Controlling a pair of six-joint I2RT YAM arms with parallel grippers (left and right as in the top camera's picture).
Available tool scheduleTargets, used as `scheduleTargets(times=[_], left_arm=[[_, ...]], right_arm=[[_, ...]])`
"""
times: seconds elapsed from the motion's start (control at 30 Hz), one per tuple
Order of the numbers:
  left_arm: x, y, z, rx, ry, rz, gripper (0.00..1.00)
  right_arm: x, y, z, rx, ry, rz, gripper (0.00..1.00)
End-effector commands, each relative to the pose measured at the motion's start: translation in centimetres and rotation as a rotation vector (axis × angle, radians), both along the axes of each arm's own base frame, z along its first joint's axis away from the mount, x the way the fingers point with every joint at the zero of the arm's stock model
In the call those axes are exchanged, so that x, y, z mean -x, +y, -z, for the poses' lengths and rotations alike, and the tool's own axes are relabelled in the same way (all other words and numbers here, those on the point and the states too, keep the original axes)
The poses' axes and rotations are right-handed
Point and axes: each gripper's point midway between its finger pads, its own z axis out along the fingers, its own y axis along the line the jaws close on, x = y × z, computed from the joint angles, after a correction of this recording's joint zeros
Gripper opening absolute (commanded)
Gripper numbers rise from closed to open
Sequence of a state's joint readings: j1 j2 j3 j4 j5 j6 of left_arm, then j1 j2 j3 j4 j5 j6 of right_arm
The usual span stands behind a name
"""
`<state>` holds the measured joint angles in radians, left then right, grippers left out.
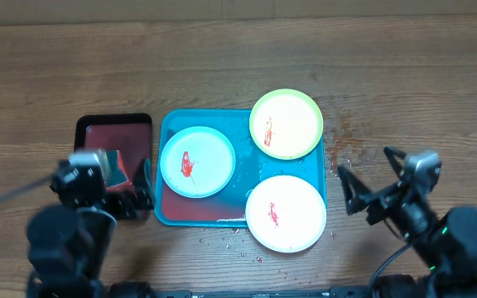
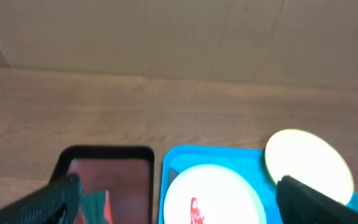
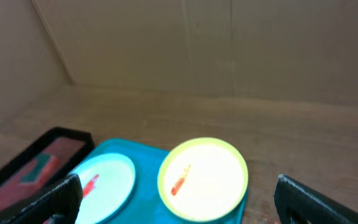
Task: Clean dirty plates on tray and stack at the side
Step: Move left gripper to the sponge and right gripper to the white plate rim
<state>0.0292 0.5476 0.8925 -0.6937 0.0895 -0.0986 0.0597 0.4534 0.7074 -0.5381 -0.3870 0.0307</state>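
Observation:
The left gripper rises away from my base next, then tilts its fingers downward and lowers them onto the green sponge [image 1: 115, 169] [image 2: 96, 208].
The turquoise tray [image 1: 244, 178] lies mid-table. On it are a light blue plate [image 1: 197, 161] at the left, a yellow-green plate [image 1: 286, 123] at the back right and a cream plate [image 1: 286, 213] at the front right, each with a red smear. My left gripper [image 1: 131, 186] is open and empty, over the dark red tray. My right gripper [image 1: 369, 186] is open and empty, right of the turquoise tray. The left wrist view shows the blue plate [image 2: 213, 196] and the yellow-green plate [image 2: 307, 163]. The right wrist view shows the yellow-green plate [image 3: 204, 178] and the blue plate [image 3: 104, 180].
A black-rimmed dark red tray [image 1: 113, 141] lies left of the turquoise tray, with a green sponge [image 1: 125, 172] on it. Red crumbs and specks [image 1: 346, 142] dot the wood right of and in front of the turquoise tray.

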Motion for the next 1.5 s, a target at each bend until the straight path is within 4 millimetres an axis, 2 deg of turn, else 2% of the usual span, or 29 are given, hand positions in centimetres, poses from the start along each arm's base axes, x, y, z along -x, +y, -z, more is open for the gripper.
scheduleTargets(times=[0.0, 0.17, 0.27, 0.33, 0.43, 0.5, 0.6, 0.7, 0.83, 0.97, 1.07, 1.17, 1.37, 1.47], left_arm=[[-1.3, -0.8, -3.5, 0.019, 0.067, 0.042, 1.0], [-2.6, -1.1, -4.7, 0.028, 0.319, 0.067, 1.0], [-3.5, -1.7, -5.7, 0.017, 0.408, 0.123, 1.0], [-4.7, -1.6, -6.1, -0.003, 0.431, 0.125, 1.0], [-6.6, -1.0, -5.6, -0.026, 0.45, 0.105, 1.0], [-7.7, -1.5, -4.7, -0.003, 0.478, 0.13, 1.0], [-8.6, -2.0, -3.5, 0.02, 0.519, 0.158, 1.0], [-9.0, -1.2, -2.5, 0.048, 0.565, 0.105, 1.0], [-9.1, 0.7, -1.0, 0.122, 0.638, 0.009, 1.0], [-8.8, 3.7, 1.2, 0.106, 0.734, -0.099, 0.99], [-8.6, 5.6, 3.0, 0.097, 0.816, -0.206, 1.0], [-8.7, 6.7, 4.7, 0.094, 0.884, -0.281, 1.0], [-9.8, 7.3, 7.3, 0.108, 0.965, -0.313, 0.98], [-10.1, 7.5, 8.1, 0.109, 0.986, -0.319, 0.97]], right_arm=[[-0.9, 0.2, -3.8, -0.007, 0.047, -0.008, 1.0], [-2.5, 1.0, -5.5, -0.011, 0.267, -0.048, 1.0], [-4.1, 1.6, -6.1, -0.039, 0.33, -0.076, 1.0], [-4.8, 2.6, -5.8, -0.069, 0.365, -0.131, 1.0], [-6.1, 3.8, -5.1, -0.1, 0.396, -0.203, 1.0], [-7.2, 4.3, -4.1, -0.123, 0.444, -0.208, 0.92], [-8.9, 5.3, -1.7, -0.144, 0.545, -0.176, 0.84], [-10.4, 7.4, 1.3, -0.135, 0.651, -0.132, 0.77], [-11.6, 11.0, 5.3, -0.089, 0.749, -0.079, 0.68], [-12.5, 14.2, 9.8, -0.027, 0.821, 0.004, 0.59], [-12.7, 16.2, 12.8, 0.023, 0.851, 0.035, 0.54], [-12.7, 17.8, 15.8, 0.074, 0.881, 0.051, 0.5], [-12.2, 20.7, 21.6, 0.156, 0.949, 0.015, 0.47], [-11.9, 21.5, 23.1, 0.177, 0.961, 0.002, 0.42]])
